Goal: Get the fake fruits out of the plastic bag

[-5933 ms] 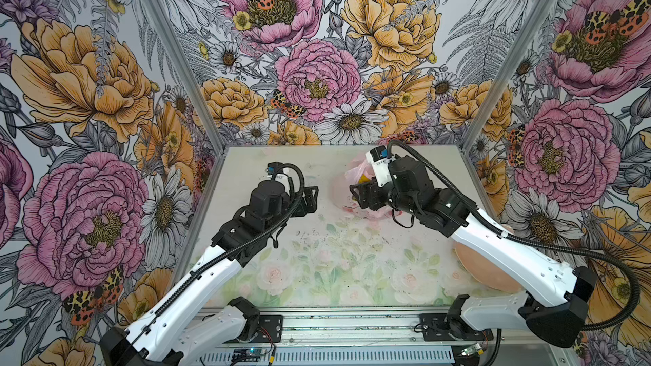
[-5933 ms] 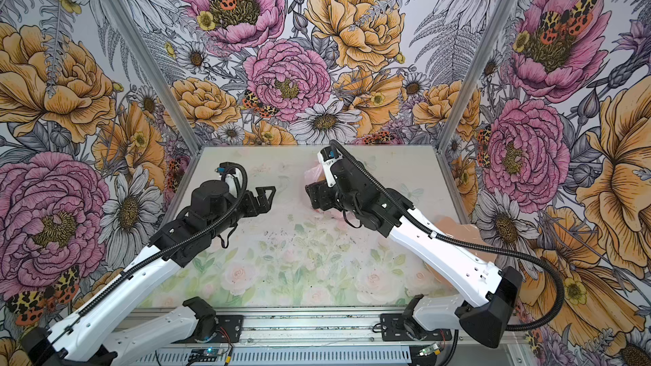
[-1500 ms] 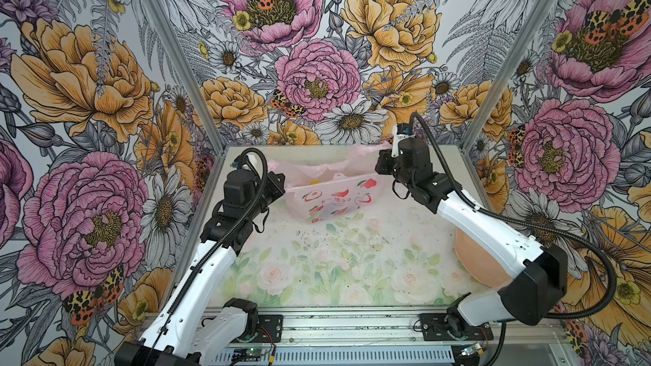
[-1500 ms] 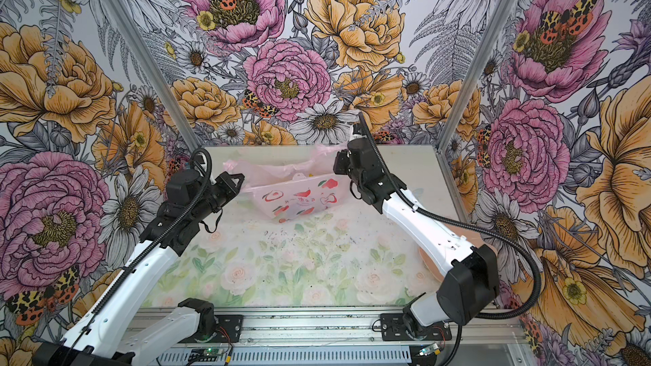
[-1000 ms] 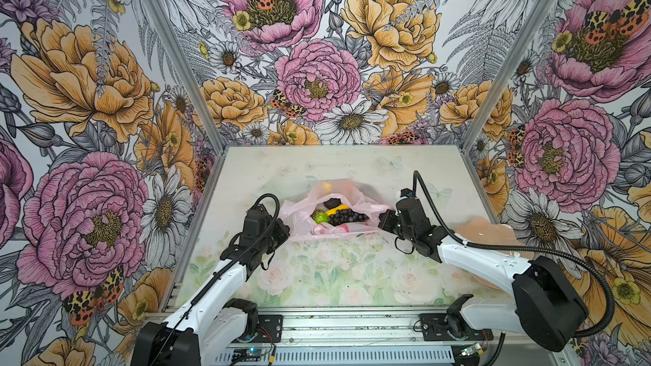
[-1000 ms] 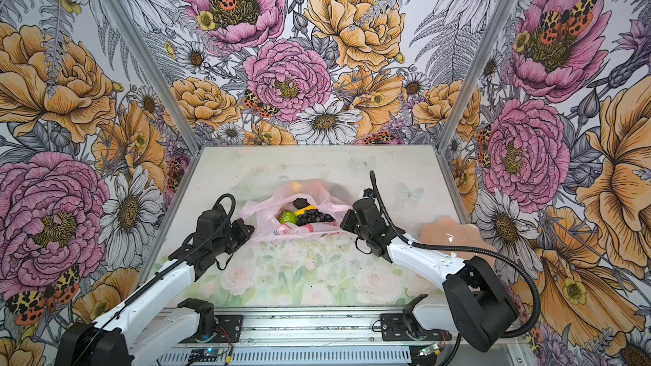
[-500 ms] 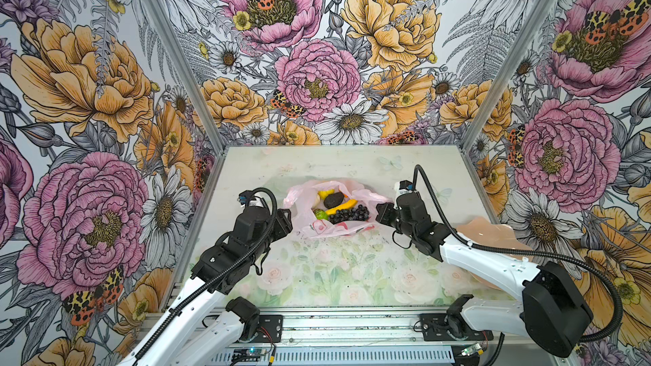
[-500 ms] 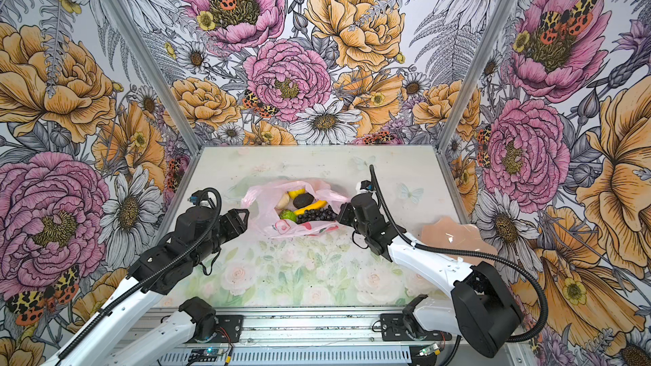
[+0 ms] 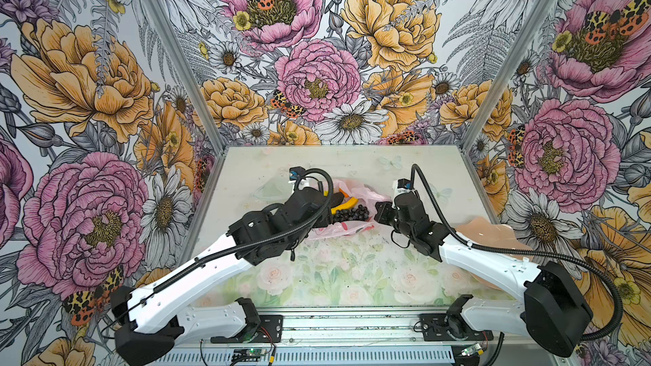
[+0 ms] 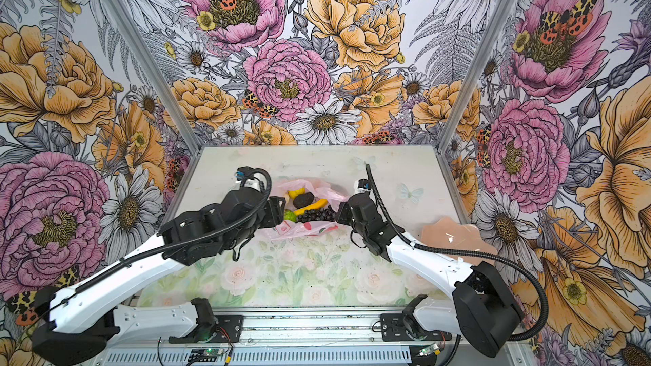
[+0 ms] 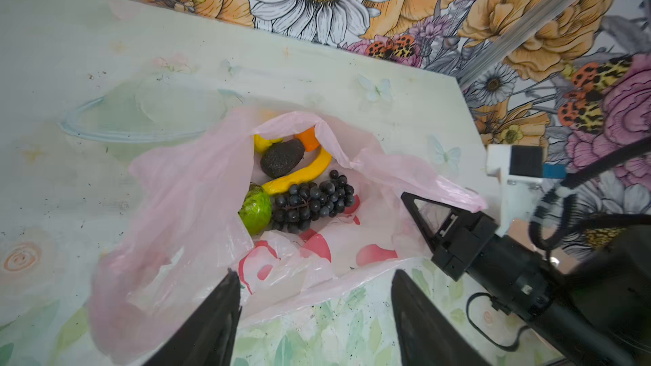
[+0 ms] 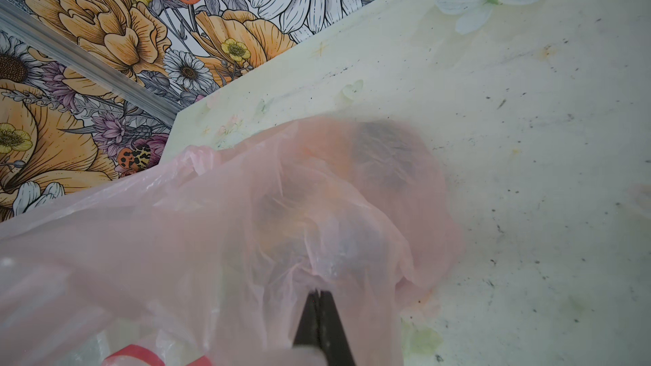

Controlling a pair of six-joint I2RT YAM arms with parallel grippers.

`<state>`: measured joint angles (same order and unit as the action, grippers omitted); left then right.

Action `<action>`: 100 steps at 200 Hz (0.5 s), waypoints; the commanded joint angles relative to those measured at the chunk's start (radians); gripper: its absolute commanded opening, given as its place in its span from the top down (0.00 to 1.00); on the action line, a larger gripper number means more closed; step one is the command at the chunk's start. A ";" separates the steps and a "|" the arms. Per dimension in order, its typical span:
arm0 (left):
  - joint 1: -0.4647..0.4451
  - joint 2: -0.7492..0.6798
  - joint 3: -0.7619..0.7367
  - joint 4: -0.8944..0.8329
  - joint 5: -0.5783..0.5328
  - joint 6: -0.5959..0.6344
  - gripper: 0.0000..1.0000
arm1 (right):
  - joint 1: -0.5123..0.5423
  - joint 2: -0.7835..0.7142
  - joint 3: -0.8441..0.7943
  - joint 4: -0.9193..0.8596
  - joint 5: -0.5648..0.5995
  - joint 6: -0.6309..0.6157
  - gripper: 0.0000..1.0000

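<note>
The bag's opening should widen over the fruits as my right gripper moves up and toward the plate, then down, and releases the bag's edge (image 9: 381, 199) (image 12: 316, 282) beside the grapes.
The pink plastic bag (image 11: 197, 198) lies on the table with its mouth open. Inside lie the fake fruits: a yellow banana (image 11: 303, 174), dark grapes (image 11: 313, 198), a lime-green citrus (image 11: 257, 209), a dark avocado (image 11: 281, 158), a lemon (image 11: 262, 142) and an orange (image 11: 310, 139). My left gripper (image 11: 313, 272) hangs open over the bag's near rim, holding nothing. My right gripper (image 12: 318, 292) is shut on a pinch of the bag's right edge (image 10: 336, 202). In a top view the left gripper (image 10: 278, 211) is at the bag's left side, beside the fruits (image 10: 311, 207).
A peach-pink scalloped plate (image 10: 458, 237) lies at the right edge of the table, partly under my right arm. A faint clear oval shape (image 11: 141, 114) lies on the table behind the bag. Flowered walls close in the back and both sides.
My left gripper has let go of the bag, opened partway and moved right to the bag's mouth. The bag has sunk onto the table. My right gripper keeps its hold.
</note>
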<state>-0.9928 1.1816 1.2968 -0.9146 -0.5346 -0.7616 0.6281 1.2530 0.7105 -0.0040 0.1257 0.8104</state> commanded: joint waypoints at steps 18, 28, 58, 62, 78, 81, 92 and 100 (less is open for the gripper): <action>0.046 0.179 -0.021 0.030 0.078 -0.021 0.24 | 0.012 -0.064 0.008 0.001 0.041 -0.039 1.00; 0.068 0.209 -0.029 0.032 0.066 -0.022 0.21 | 0.012 -0.071 0.003 -0.002 0.045 -0.043 1.00; 0.118 0.234 -0.074 0.045 -0.004 -0.023 0.16 | 0.013 -0.090 -0.015 -0.007 0.044 -0.057 1.00; 0.128 0.236 -0.083 0.051 0.000 -0.025 0.15 | 0.013 -0.091 -0.017 -0.008 0.045 -0.058 1.00; 0.173 0.239 -0.120 0.081 0.034 -0.026 0.14 | 0.014 -0.093 -0.026 -0.007 0.042 -0.063 1.00; 0.181 0.239 -0.126 0.086 0.036 -0.027 0.13 | 0.014 -0.093 -0.026 -0.008 0.042 -0.064 1.00; 0.201 0.236 -0.148 0.103 0.034 -0.030 0.12 | 0.014 -0.093 -0.028 -0.006 0.040 -0.066 1.00; 0.214 0.234 -0.167 0.122 0.035 -0.027 0.11 | 0.015 -0.093 -0.029 -0.003 0.038 -0.069 1.00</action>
<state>-0.8173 1.4315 1.1759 -0.8589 -0.4946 -0.7795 0.6365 1.1782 0.6949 -0.0097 0.1501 0.7647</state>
